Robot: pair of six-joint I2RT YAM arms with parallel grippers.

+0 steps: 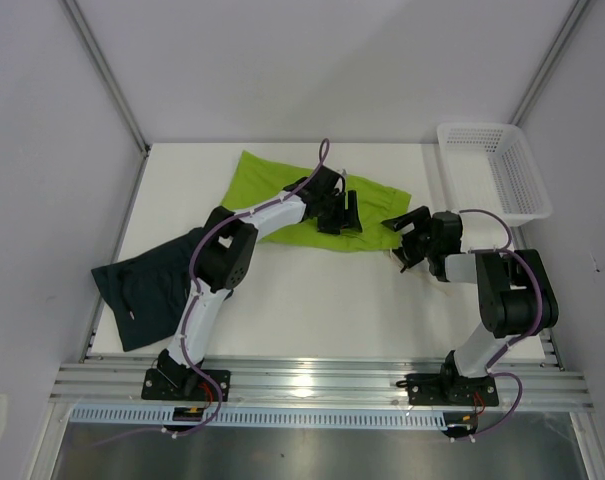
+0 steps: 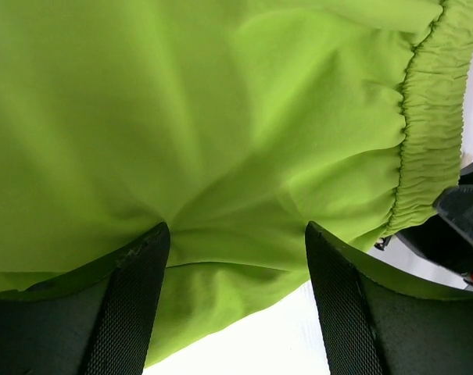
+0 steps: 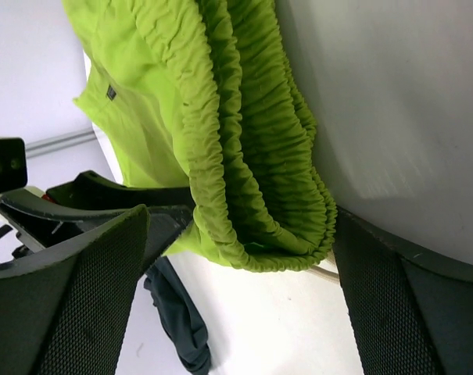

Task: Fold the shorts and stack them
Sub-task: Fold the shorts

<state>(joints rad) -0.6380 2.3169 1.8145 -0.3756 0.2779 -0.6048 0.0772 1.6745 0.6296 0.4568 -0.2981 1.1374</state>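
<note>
My right gripper is open, with the gathered layers of the waistband's near end (image 1: 394,237) (image 3: 287,241) between its fingers. It will move slightly toward the shorts next and close on that end.
The lime green shorts (image 1: 282,190) lie spread on the white table at the back centre, with the gathered waistband (image 3: 252,156) at their right end. My left gripper (image 1: 340,212) sits low on that right part. It is open, its fingertips (image 2: 138,273) resting on the green cloth (image 2: 220,117), with a fold lying between them. My right gripper (image 1: 404,240) stands open just right of the waistband, with the band's end between its fingers (image 3: 87,297) and untouched. The dark navy shorts (image 1: 152,285) lie crumpled at the table's left edge and also appear as dark cloth (image 3: 177,320) in the right wrist view.
A white mesh basket (image 1: 497,165) stands at the back right corner. Grey walls close the table in on the left, back and right. The right gripper's black body (image 2: 455,226) sits close beside the waistband in the left wrist view.
</note>
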